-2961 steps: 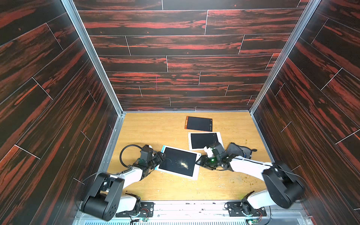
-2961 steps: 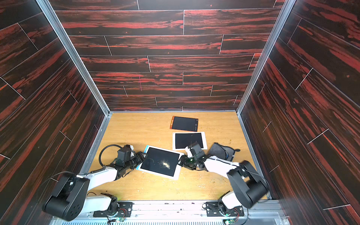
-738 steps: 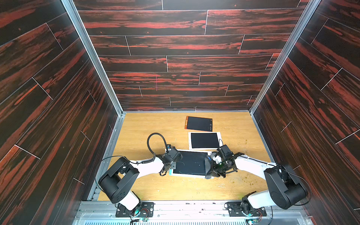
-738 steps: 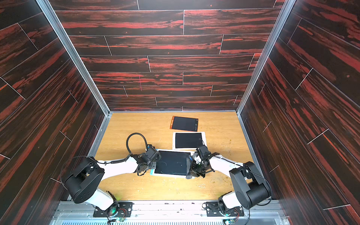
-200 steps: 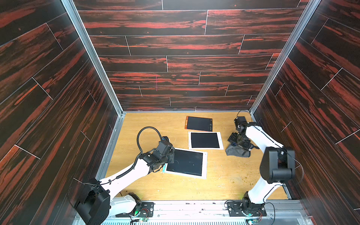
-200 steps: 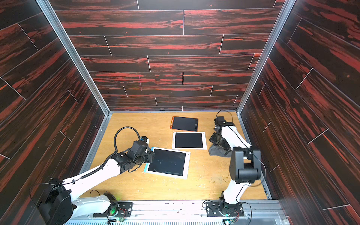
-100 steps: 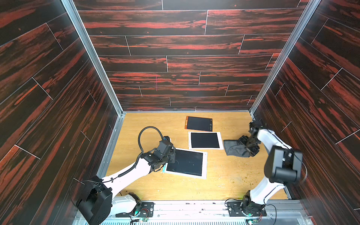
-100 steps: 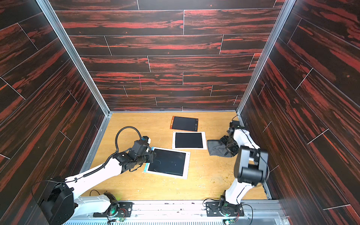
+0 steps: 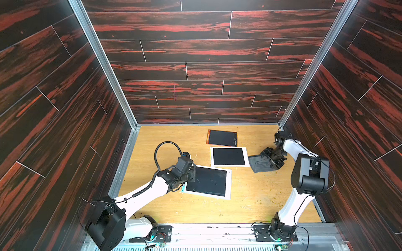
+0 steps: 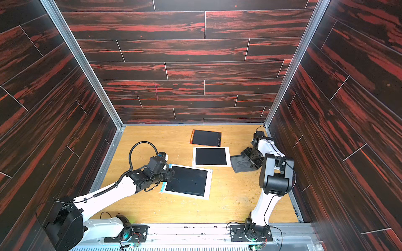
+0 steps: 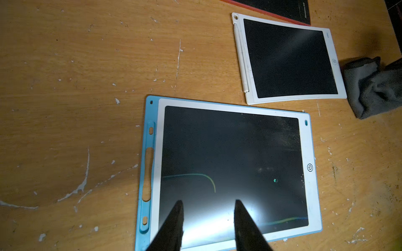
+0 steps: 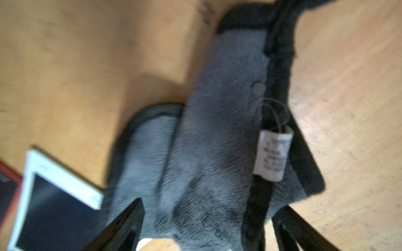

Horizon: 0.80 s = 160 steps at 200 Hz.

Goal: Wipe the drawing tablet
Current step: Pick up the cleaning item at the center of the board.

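My right gripper will next move down and slightly toward the white-framed tablet, then close on the cloth's top (image 9: pixel 264 161) (image 12: pixel 205 215), which is below it and already between the spread fingers.
The drawing tablet (image 9: pixel 206 181) (image 10: pixel 187 181) with a blue and white frame lies flat at the table's middle. Its dark screen (image 11: pixel 230 165) carries faint green strokes. My left gripper (image 9: pixel 191 173) (image 10: pixel 170 175) (image 11: pixel 207 203) hovers over the tablet's left edge, jaws apart with nothing between them. A grey cloth (image 9: pixel 258 164) (image 10: pixel 239 165) (image 12: pixel 206 130) lies crumpled on the table to the right. My right gripper (image 9: pixel 271 159) (image 10: pixel 252 157) (image 12: pixel 212 205) stands wide open over the cloth's right end, and the fabric lies under its spread fingers.
A white-framed tablet (image 9: pixel 228 156) (image 11: pixel 289 58) lies just behind the blue one, its right edge next to the cloth. An orange-framed tablet (image 9: pixel 222 138) sits farther back. Dark wood-patterned walls (image 9: pixel 65 130) close in the table on three sides.
My right arm has drawn back toward the right wall and its gripper has shifted to the cloth's right end, jaws slightly wider. The cloth lies flatter. My left gripper has moved up and to the side.
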Tool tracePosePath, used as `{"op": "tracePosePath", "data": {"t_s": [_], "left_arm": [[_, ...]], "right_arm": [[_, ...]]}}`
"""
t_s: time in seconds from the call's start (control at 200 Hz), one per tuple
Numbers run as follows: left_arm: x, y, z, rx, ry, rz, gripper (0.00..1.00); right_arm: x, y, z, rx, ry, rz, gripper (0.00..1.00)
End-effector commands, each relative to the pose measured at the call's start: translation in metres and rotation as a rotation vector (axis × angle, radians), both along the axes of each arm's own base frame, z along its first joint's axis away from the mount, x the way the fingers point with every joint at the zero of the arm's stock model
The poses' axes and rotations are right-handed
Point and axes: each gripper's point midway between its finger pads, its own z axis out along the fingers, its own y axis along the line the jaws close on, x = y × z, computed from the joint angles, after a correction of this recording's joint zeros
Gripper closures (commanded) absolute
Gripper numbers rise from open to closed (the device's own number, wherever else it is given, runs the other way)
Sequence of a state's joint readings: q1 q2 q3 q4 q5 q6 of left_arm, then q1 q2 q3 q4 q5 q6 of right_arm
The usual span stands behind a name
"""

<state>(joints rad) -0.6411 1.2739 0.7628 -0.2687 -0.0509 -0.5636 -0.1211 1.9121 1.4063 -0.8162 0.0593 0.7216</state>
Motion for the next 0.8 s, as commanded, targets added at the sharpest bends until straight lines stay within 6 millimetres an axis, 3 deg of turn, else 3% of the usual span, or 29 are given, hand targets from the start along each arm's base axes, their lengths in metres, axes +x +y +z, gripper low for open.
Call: {"op": "tracePosePath", "data": {"t_s": [0.0, 0.381, 0.506, 0.696, 0.797], "left_arm": [[0.0, 0.001, -0.001, 0.014, 0.008, -0.013, 0.6], [-0.003, 0.003, -0.002, 0.009, 0.014, -0.013, 0.6], [-0.003, 0.005, 0.0, 0.009, 0.009, -0.006, 0.6], [-0.004, 0.007, 0.0, 0.013, 0.011, -0.005, 0.6], [-0.006, 0.009, -0.001, 0.01, 0.011, -0.003, 0.6]], "right_arm": [[0.003, 0.007, 0.002, 0.008, 0.026, 0.01, 0.08], [0.018, 0.031, -0.052, -0.014, 0.187, 0.101, 0.08], [0.016, 0.033, -0.06, -0.024, 0.214, 0.109, 0.08], [0.004, 0.04, -0.068, -0.005, 0.231, 0.144, 0.23], [-0.009, 0.045, -0.069, 0.015, 0.211, 0.169, 0.37]]}}
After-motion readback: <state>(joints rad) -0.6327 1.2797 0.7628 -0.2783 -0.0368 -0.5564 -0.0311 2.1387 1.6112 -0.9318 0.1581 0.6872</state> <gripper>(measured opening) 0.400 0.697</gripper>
